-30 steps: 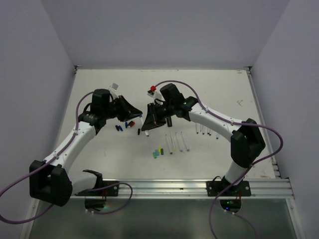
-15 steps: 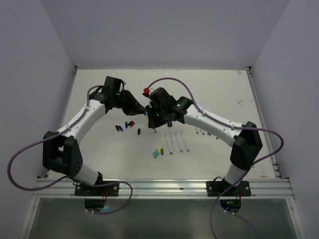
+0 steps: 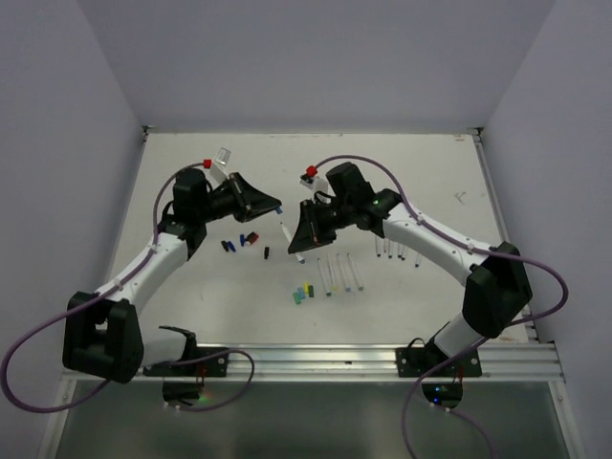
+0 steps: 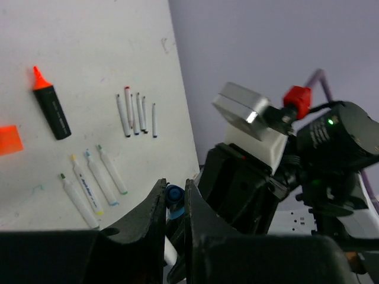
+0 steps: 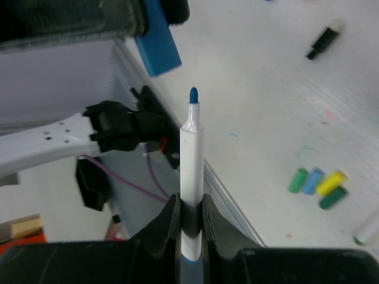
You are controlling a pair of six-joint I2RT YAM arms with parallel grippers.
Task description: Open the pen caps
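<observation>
I should move my right gripper to its right in the top view, then lower this bare-tipped pen and let it go, because the table below there is bare, beside the uncapped pens.
My left gripper (image 3: 275, 207) is shut on a small blue pen cap (image 4: 173, 198), held above the table. My right gripper (image 3: 296, 239) is shut on a slim white pen (image 5: 191, 165) whose blue tip (image 5: 193, 94) is bare. The cap (image 5: 157, 38) hangs just beyond that tip, apart from it. In the top view the pen (image 3: 287, 232) sits between the two grippers. Loose caps lie on the table: green, blue and yellow ones (image 3: 304, 292) and blue, red and black ones (image 3: 239, 242).
Uncapped white pens (image 3: 339, 273) lie side by side right of centre, thinner pens (image 3: 397, 251) further right. In the left wrist view a black marker (image 4: 50, 106) with an orange tip and its orange cap (image 4: 9, 139) lie on the table. A metal rail (image 3: 335, 361) runs along the near edge.
Half a second ago the two grippers were together at the pen. Now the left gripper has risen a little with the blue cap, and the pen's tip is bare.
</observation>
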